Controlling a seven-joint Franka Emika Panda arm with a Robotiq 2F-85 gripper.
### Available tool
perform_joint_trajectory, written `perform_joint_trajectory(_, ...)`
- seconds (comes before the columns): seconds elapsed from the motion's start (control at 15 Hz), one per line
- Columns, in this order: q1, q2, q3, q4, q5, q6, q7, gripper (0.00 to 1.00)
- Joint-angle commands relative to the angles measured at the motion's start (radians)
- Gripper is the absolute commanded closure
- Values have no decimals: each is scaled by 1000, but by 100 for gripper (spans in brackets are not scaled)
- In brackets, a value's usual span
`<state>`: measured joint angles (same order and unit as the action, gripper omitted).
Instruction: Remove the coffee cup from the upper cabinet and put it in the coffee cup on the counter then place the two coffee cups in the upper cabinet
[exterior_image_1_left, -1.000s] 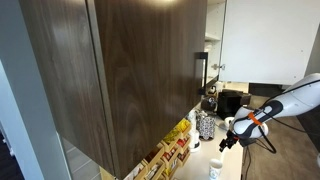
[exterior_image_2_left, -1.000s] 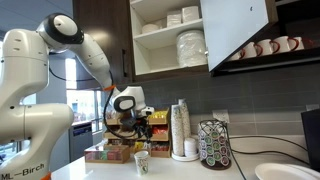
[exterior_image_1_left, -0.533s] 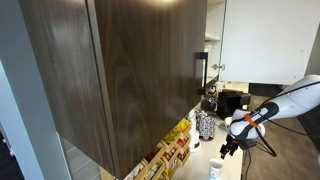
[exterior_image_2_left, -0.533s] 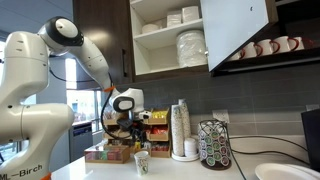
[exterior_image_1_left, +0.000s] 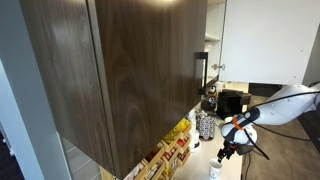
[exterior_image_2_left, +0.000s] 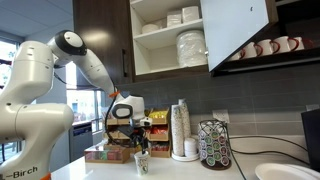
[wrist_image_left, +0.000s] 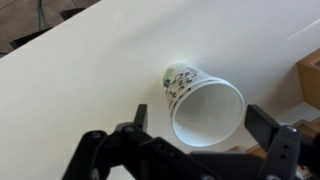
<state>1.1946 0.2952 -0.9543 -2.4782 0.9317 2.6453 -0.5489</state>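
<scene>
The pale coffee cup's open rim faces up below my spread fingers. My gripper should move down next, and outward from my base, with its fingers on both sides of the cup's side.
A pale paper coffee cup (wrist_image_left: 205, 103) with a faint pattern stands upright on the white counter (wrist_image_left: 90, 70). It also shows in both exterior views (exterior_image_2_left: 142, 163) (exterior_image_1_left: 213, 172). My gripper (wrist_image_left: 200, 125) hangs just above it, open, with one finger (wrist_image_left: 140, 118) on each side of the rim and nothing held. From outside, the gripper (exterior_image_2_left: 128, 120) (exterior_image_1_left: 228, 150) is a little above the cup. The upper cabinet (exterior_image_2_left: 165, 40) stands open, its white door (exterior_image_2_left: 238, 30) swung out. A small white cup-like item (exterior_image_2_left: 150, 28) sits on its top shelf; what it is I cannot tell.
Stacked bowls (exterior_image_2_left: 190, 15) and plates (exterior_image_2_left: 190, 48) fill the cabinet shelves. On the counter are snack boxes (exterior_image_2_left: 110, 152), a tall stack of cups (exterior_image_2_left: 181, 128), a speckled pod rack (exterior_image_2_left: 214, 145) and a white plate (exterior_image_2_left: 280, 172). Mugs (exterior_image_2_left: 270, 46) stand on a shelf beside the door.
The arm has come down and the open gripper has sunk toward the cup on the counter. The cup has not moved.
</scene>
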Motion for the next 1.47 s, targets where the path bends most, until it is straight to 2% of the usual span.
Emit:
perform_joint_trajectory(0.0,-158,187,147,130,190,-17,-150,0)
perform_joint_trajectory(0.13,-225,261,203,188,250,-10,-198,0)
perform_joint_trajectory(0.2,-250,290,223,214,266,-9,-209,3)
perform_joint_trajectory(0.27,-274,322,243,237,280,-4,-220,27)
perform_joint_trajectory(0.33,-424,278,392,246,181,80,-166,28)
perform_joint_trajectory(0.4,-471,284,441,261,154,110,-154,29)
perform_joint_trajectory(0.47,-389,349,357,290,246,66,-208,36)
perform_joint_trajectory(0.53,-426,343,391,297,240,75,-207,46)
perform_joint_trajectory(0.6,-602,278,565,287,104,171,-139,54)
perform_joint_trajectory(0.67,-642,269,603,289,67,198,-124,62)
perform_joint_trajectory(0.73,-537,308,501,306,174,149,-187,69)
perform_joint_trajectory(0.8,-573,296,533,304,166,169,-187,76)
perform_joint_trajectory(1.0,-581,256,531,293,186,180,-217,100)
perform_joint_trajectory(1.4,-580,110,530,224,262,247,-331,99)
